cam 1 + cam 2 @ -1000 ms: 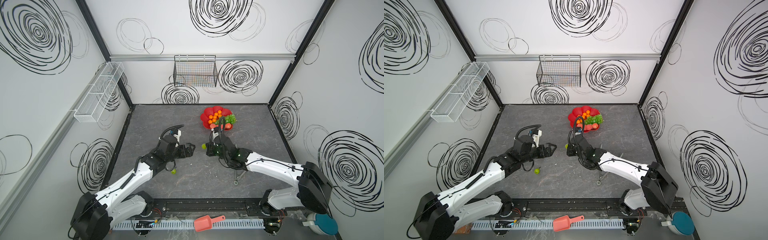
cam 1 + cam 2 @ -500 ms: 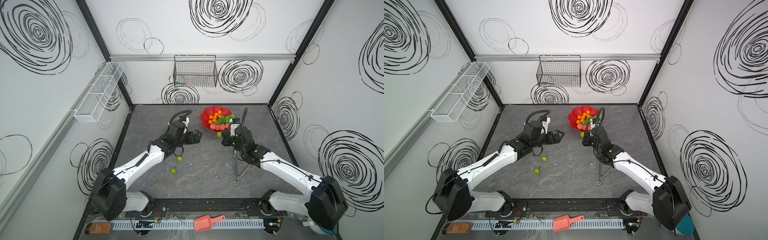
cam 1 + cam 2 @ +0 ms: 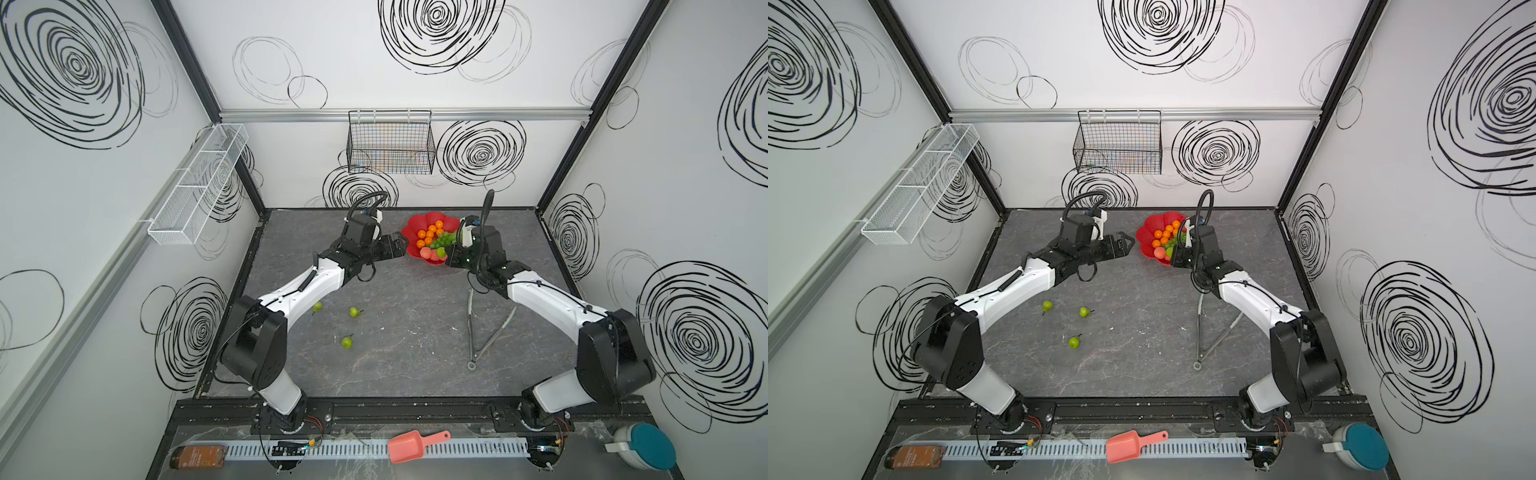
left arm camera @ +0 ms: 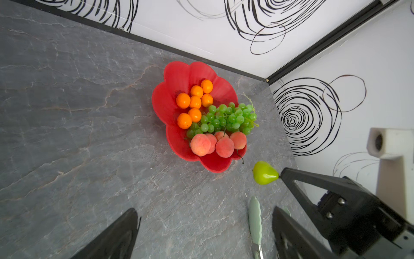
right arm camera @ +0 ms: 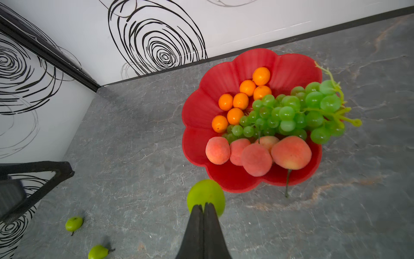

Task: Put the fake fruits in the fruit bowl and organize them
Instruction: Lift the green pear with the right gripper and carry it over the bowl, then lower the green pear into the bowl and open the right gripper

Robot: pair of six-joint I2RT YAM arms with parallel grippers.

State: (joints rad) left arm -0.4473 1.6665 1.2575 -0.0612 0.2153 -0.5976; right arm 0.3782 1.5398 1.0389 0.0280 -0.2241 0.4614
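Observation:
The bare gap between end peach and orange [image 3: 415, 249] lies outward and below, so my right gripper will reach outward, lower the pear there and release its stem.
The red flower-shaped fruit bowl [image 5: 246, 60] [image 3: 417, 222] stands at the back of the table. It holds several oranges [image 5: 240, 101], a bunch of green grapes [image 5: 291, 112] and several peaches [image 5: 255, 159]. My right gripper [image 5: 203, 205] [image 3: 446, 255] is shut on the stem end of a green pear [image 5: 206, 195] [image 4: 264, 172], which hangs just outside the bowl's near rim. To the left of the bowl my left gripper [image 4: 201, 226] [image 3: 1127, 243] is open with nothing between its fingers. Three more green pears [image 3: 317, 306] [image 3: 354, 312] [image 3: 346, 342] lie on the table at mid-left.
Metal tongs [image 3: 471, 324] with green tips lie on the table under my right arm. A black wire basket [image 3: 390, 145] hangs on the back wall and a white mesh shelf [image 3: 195, 187] on the left wall. A salmon-pink scoop [image 3: 409, 446] and a bottle [image 3: 197, 456] lie beyond the front rail.
Both arms have reached from the middle of the table toward the back. My right gripper has carried the pear to the bowl's near rim; my left gripper now sits beside the bowl.

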